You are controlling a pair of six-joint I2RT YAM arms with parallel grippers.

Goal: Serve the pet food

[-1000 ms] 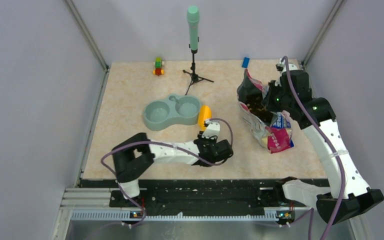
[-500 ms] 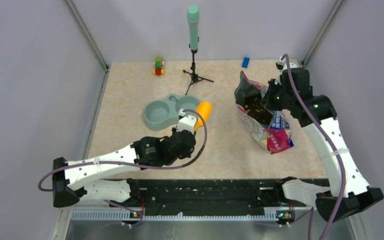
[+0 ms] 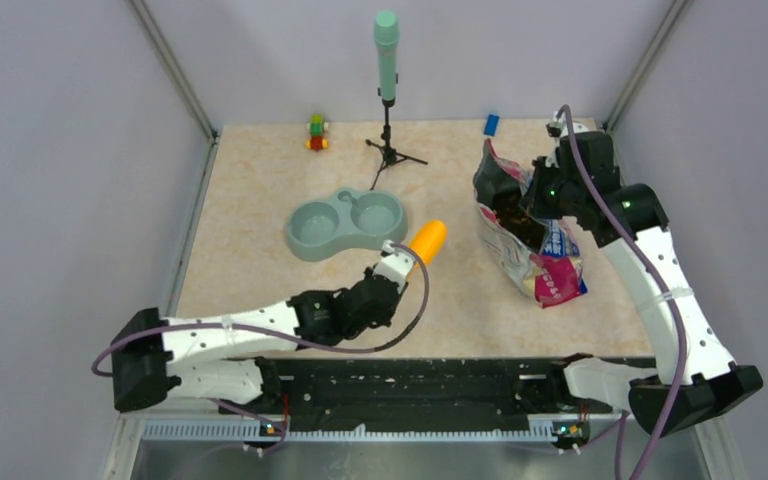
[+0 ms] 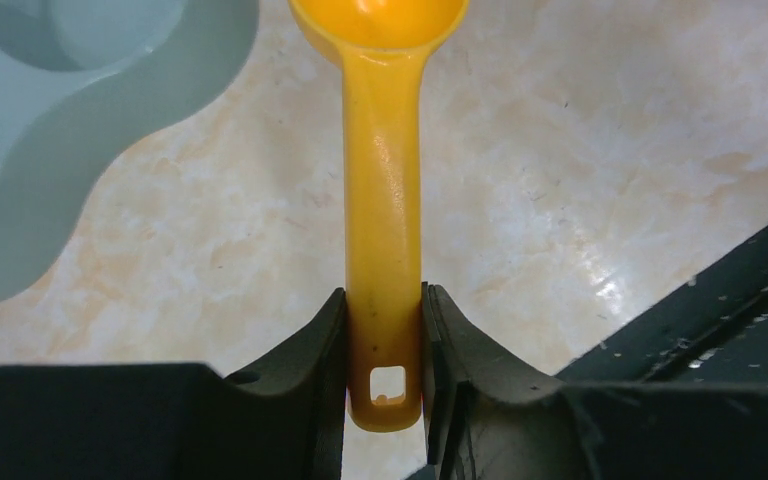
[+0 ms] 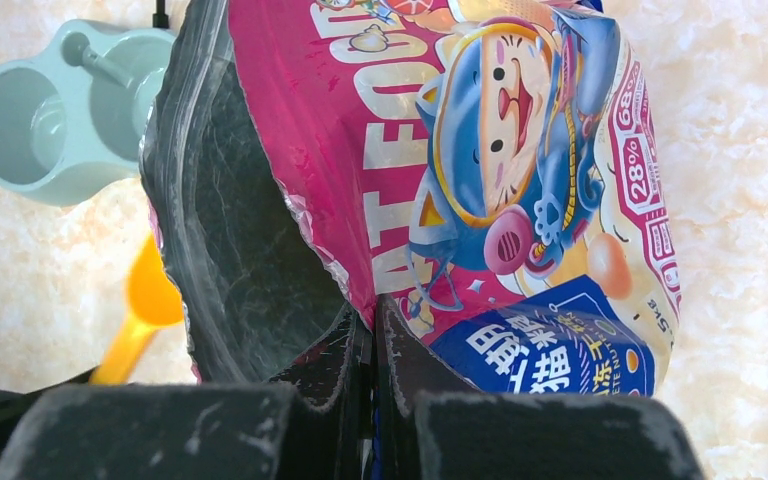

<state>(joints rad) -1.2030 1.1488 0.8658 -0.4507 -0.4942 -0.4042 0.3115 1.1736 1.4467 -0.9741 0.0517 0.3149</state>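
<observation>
The left gripper lowers toward the bag next and releases the scoop's handle there. Bare tabletop (image 3: 439,265) (image 4: 458,190) lies free between the bowl and the bag.
My left gripper (image 3: 397,262) (image 4: 384,335) is shut on the handle of an orange scoop (image 3: 426,240) (image 4: 384,200), held between the bowl and the bag. The scoop's cup looks empty. My right gripper (image 3: 541,192) (image 5: 372,335) is shut on the rim of the pink-blue cat food bag (image 3: 530,240) (image 5: 480,150) and holds its mouth open. Dark-brown pet food (image 3: 513,212) shows inside the open bag in the top view; the right wrist view shows only the dark lining. The grey-green double bowl (image 3: 345,224) (image 4: 50,150) (image 5: 50,110) looks empty.
A green microphone on a small tripod (image 3: 387,95) stands at the back. Stacked toy bricks (image 3: 316,132) sit at the back left and a blue brick (image 3: 491,124) at the back right. The black front rail (image 3: 410,385) runs along the near edge.
My left arm has swung the scoop from beside the bowl rightward toward the bag. The right gripper has kept hold of the bag's rim, shifting it slightly.
</observation>
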